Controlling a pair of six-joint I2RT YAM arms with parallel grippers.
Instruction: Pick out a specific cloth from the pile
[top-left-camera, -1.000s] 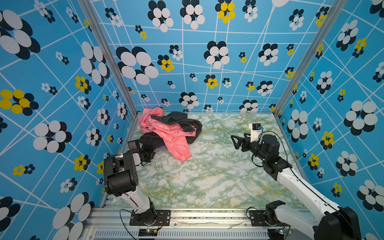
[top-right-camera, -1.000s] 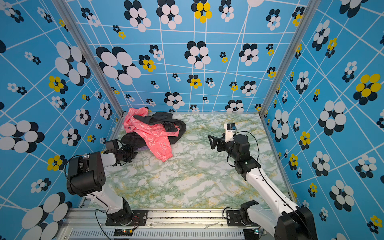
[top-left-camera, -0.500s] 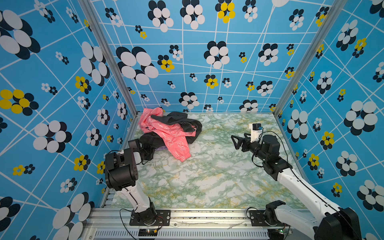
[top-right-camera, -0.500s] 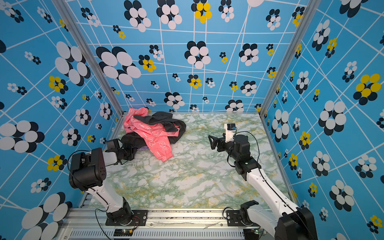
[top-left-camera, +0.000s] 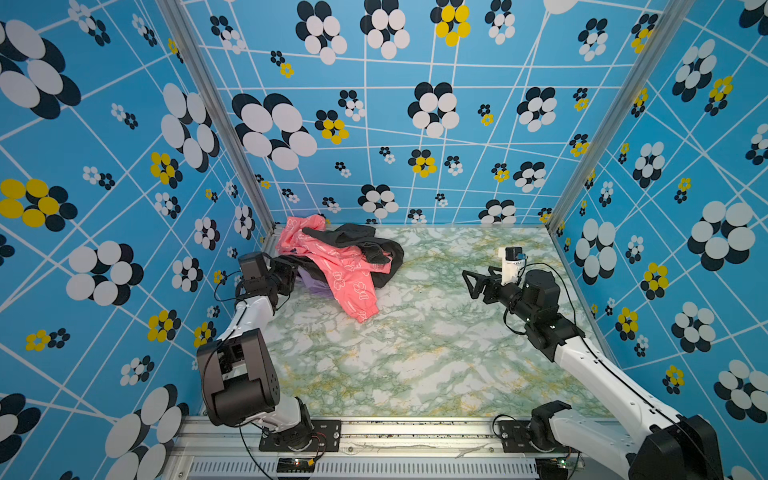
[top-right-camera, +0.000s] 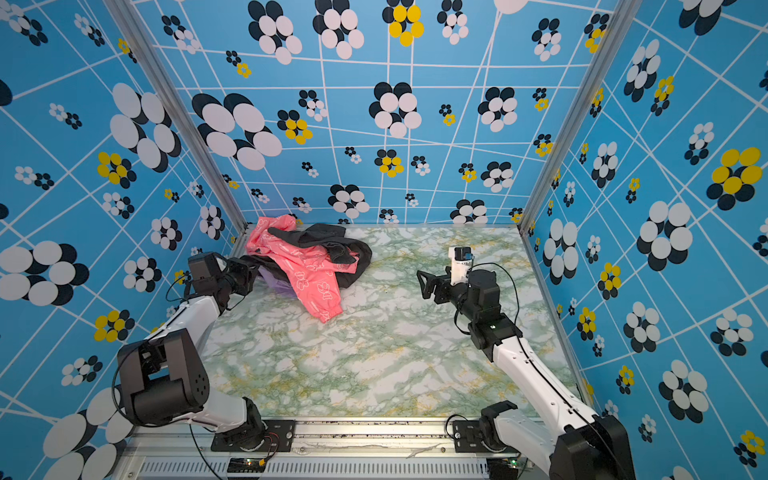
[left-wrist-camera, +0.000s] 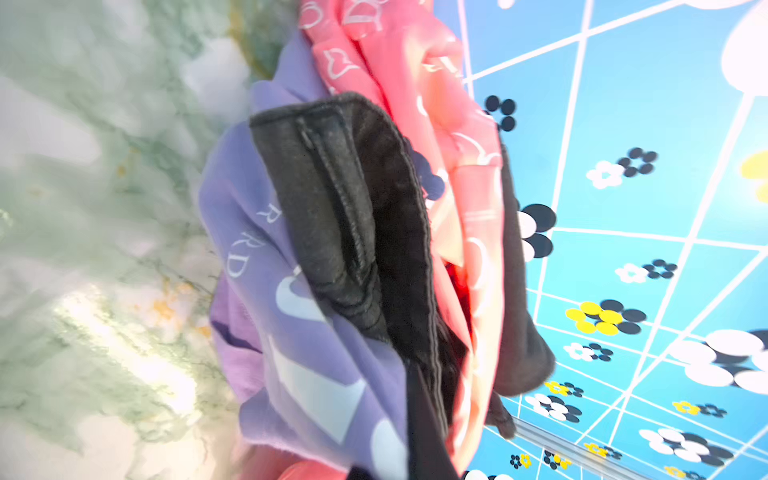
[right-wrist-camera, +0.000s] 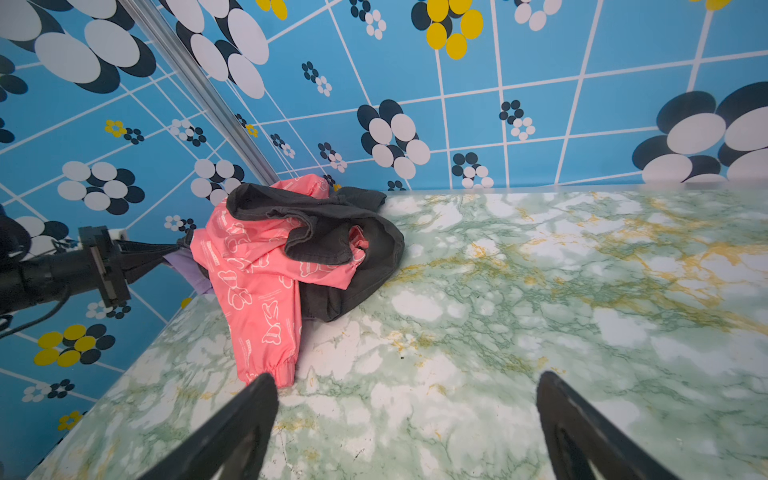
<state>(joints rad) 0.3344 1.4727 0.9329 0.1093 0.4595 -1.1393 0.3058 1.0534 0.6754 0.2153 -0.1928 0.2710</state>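
Note:
I will raise my left gripper over the pile, then release the cloth while still high up, because the marble across the pile from my gripper lies empty.
The pile (top-left-camera: 345, 270) lies in the far left corner: a coral-pink garment with white outlines (top-right-camera: 309, 274) tangled with black ones (top-left-camera: 368, 245). The cloth (top-left-camera: 314, 283), lavender with white lettering (left-wrist-camera: 257, 232), pokes out from under the pile's left edge (right-wrist-camera: 187, 266). My left gripper (top-left-camera: 296, 272) is raised at that edge and shut on the cloth; in the left wrist view fabric hides its jaws. My right gripper (top-left-camera: 469, 284) hovers open over the table's right half, pointing at the pile, with nothing between its fingers (right-wrist-camera: 266, 386).
The green marble table (top-left-camera: 415, 353) is boxed in by blue flowered walls on three sides. A metal post (top-left-camera: 232, 137) stands right behind the pile. A rail (top-left-camera: 415, 432) with both arm bases runs along the front edge.
My left gripper has risen at the pile's left edge and closed on the lavender fabric. The right arm has stayed still.

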